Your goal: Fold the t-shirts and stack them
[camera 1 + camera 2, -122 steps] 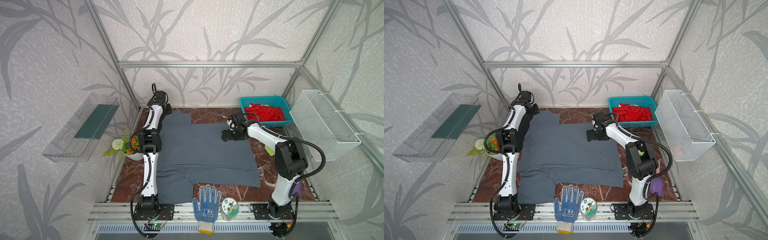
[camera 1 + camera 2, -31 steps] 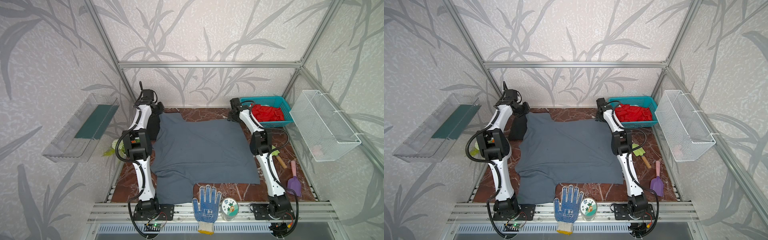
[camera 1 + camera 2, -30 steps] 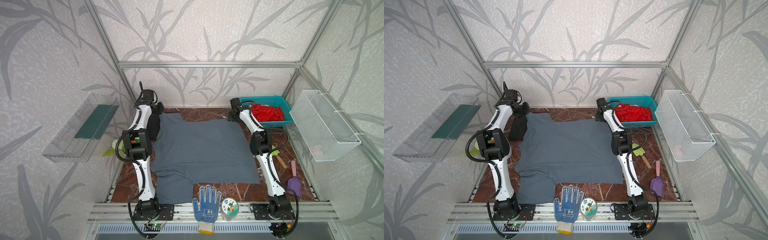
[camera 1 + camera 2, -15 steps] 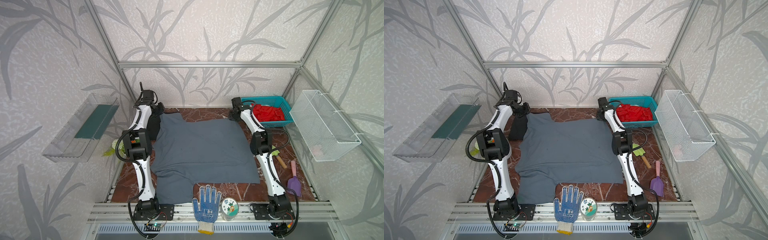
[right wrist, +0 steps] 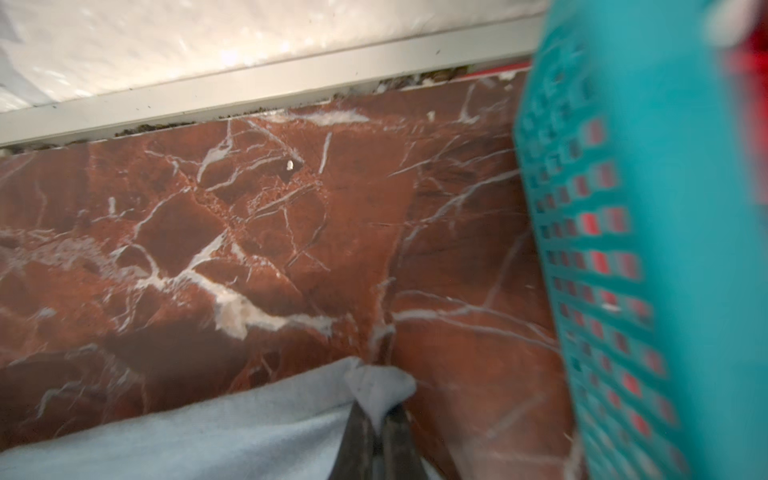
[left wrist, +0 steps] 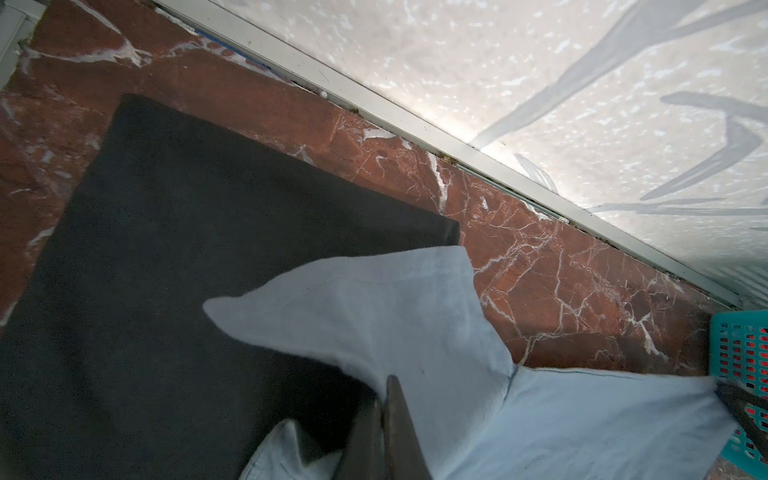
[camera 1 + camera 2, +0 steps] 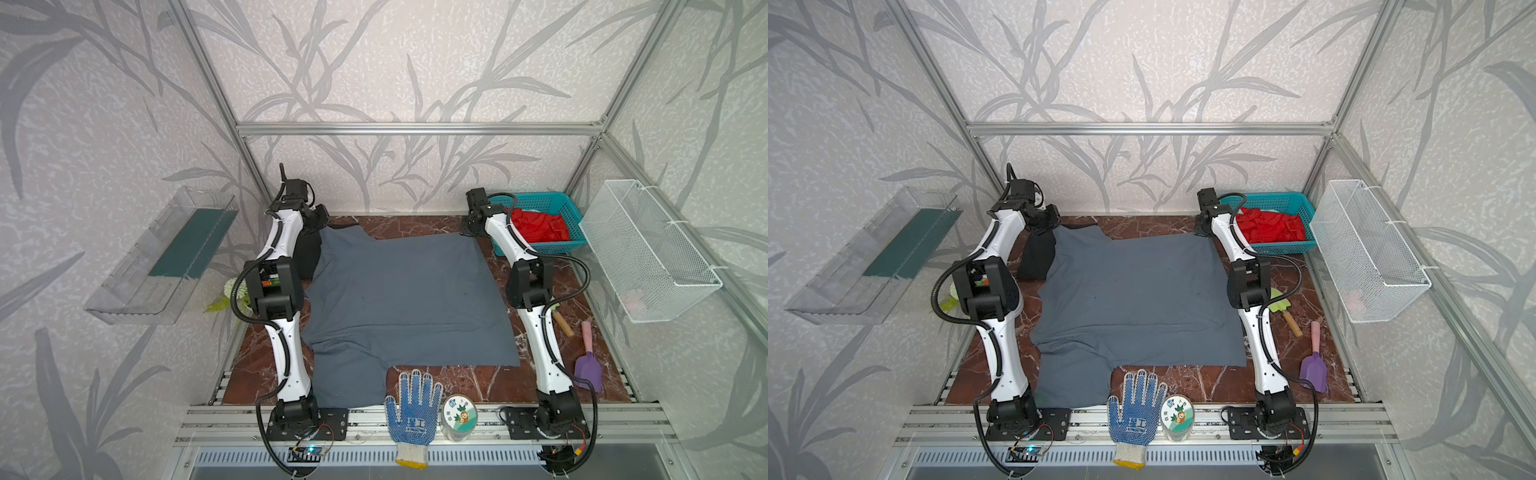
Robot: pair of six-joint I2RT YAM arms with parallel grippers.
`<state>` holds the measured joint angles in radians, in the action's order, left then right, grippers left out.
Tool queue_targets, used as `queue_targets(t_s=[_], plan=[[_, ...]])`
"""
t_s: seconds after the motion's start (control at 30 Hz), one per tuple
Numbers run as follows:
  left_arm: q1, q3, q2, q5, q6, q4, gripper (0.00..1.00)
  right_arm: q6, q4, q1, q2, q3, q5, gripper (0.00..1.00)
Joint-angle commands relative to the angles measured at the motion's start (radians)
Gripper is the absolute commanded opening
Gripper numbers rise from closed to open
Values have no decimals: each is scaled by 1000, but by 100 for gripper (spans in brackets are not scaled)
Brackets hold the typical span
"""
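Note:
The grey shirt's side edge (image 7: 492, 294) is flat and lies back toward my base from my right gripper. Next I should move my right gripper up and back and let go of the corner onto that edge.
The slate grey t-shirt (image 7: 399, 291) (image 7: 1133, 291) lies spread flat over the marble table in both top views. A black t-shirt (image 7: 309, 257) (image 7: 1038, 253) lies folded at the far left, partly under the grey one. My left gripper (image 7: 322, 220) (image 6: 384, 386) is shut on the grey shirt's far left part, near the sleeve (image 6: 374, 299), above the black cloth (image 6: 187, 249). My right gripper (image 7: 467, 230) (image 5: 376, 415) is shut on the grey shirt's far right corner (image 5: 380, 384), which sticks up between the tips.
A teal basket (image 7: 540, 197) (image 5: 623, 208) of red cloth stands right beside my right gripper. A wire basket (image 7: 648, 253) hangs on the right wall and a clear tray (image 7: 162, 257) on the left. A dotted glove (image 7: 413, 411), a round tin (image 7: 459, 415) and a purple trowel (image 7: 588, 365) lie near the front.
My right gripper has closed on the grey shirt's far right corner. The left gripper has barely moved, and the right arm has shifted slightly.

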<state>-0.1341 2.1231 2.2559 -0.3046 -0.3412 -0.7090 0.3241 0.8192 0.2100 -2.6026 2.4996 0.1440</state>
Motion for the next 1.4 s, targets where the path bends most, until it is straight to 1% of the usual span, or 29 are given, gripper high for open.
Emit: queue_targets(t_s=[0.0,0.2,0.3,0.37,0.43,0.53,0.63,1.0,1.37], plan=[[-7,16,-54,28,-2,-7,0,-19,-50,-14,118,-71,35,0],[-6,-37,-109,28,-24,0,0,-37,-89,-26,224,-196,42,0],[-7,-93,-163,62,-43,8,0,-46,-110,-38,285,-289,40,0],[-7,-142,-207,90,-55,15,0,-54,-159,-45,335,-383,38,0],[-8,-190,-255,118,-75,8,0,-72,-232,-50,396,-512,22,0],[-11,-269,-317,126,-94,11,0,-96,-372,-50,500,-710,37,0],[-12,-346,-372,123,-103,19,0,-104,-466,-50,592,-857,48,0],[-23,-669,-600,134,-147,114,0,-109,-517,-50,781,-1119,80,0],[-33,-919,-794,154,-151,144,0,-45,-503,-39,912,-1347,39,0]])
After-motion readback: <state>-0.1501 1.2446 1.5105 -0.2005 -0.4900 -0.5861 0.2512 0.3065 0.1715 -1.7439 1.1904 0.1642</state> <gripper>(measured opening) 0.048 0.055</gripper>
